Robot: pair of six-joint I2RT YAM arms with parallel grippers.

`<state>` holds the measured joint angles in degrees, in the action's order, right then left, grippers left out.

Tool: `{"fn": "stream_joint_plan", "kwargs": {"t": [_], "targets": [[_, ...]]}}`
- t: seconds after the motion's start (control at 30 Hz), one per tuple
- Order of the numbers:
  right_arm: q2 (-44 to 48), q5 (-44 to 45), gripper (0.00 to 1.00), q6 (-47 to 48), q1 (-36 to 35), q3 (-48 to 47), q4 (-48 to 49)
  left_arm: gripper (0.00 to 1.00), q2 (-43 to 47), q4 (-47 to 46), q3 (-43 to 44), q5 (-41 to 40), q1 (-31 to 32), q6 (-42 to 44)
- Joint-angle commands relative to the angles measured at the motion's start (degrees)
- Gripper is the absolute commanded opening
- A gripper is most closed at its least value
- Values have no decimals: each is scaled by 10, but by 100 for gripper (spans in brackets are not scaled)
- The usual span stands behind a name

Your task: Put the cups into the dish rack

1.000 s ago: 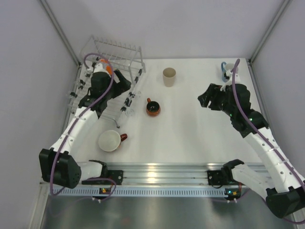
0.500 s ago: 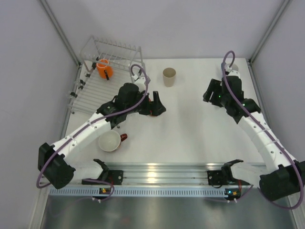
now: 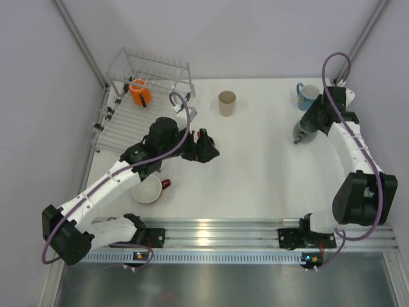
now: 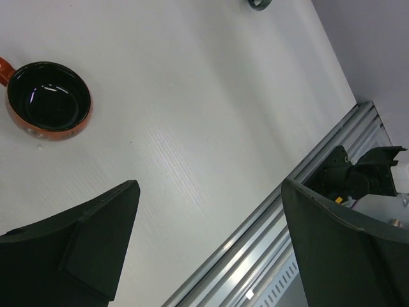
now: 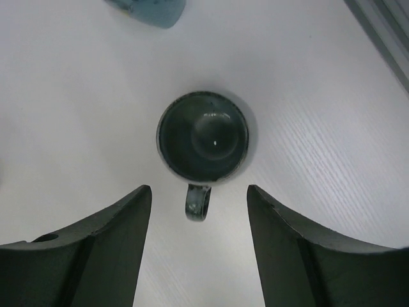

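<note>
The light blue mug's opening faces up, so I will move my right gripper outward past the dark green mug and down onto the light blue mug's rim, opposite its handle.
The dish rack stands at the far left with the orange mug upright in it. My left gripper is open and empty over the table's middle. The small dark red-handled mug stands beyond its left finger; the top view mostly hides it. The wide white red-handled cup sits near the front left, the beige tumbler at the far middle, the light blue mug at the far right. My right gripper is open above a dark green mug, whose handle points between the fingertips.
The light blue mug's edge shows just beyond the dark green mug. An aluminium rail runs along the table's near edge and shows in the left wrist view. Frame posts stand at the far corners.
My left gripper left the orange mug in the rack and swung right to the dark red-handled mug. My right arm moved toward the far right and points down over the dark green mug.
</note>
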<state>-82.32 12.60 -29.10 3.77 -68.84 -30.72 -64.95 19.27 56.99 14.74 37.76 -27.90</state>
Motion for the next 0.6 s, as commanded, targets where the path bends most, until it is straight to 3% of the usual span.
{"fn": "stream_joint_plan", "kwargs": {"t": [0.0, 0.1, 0.27, 0.43, 0.57], "targets": [[-35, -8, 63, 52, 22, -54, 69, 98, 43, -42, -6, -3, -1, 12], [-96, -35, 63, 103, 26, -152, 69, 98, 68, -58, -11, -23, -1, 15], [-190, -9, 63, 151, 26, -281, 34, 98, 90, -69, -23, -42, -1, 10], [-296, 27, 60, 63, 42, -420, -38, 98, 112, -69, -36, -62, -1, 6], [-347, 61, 58, -36, 44, -476, -79, 98, 123, -57, -31, -94, -1, -2]]}}
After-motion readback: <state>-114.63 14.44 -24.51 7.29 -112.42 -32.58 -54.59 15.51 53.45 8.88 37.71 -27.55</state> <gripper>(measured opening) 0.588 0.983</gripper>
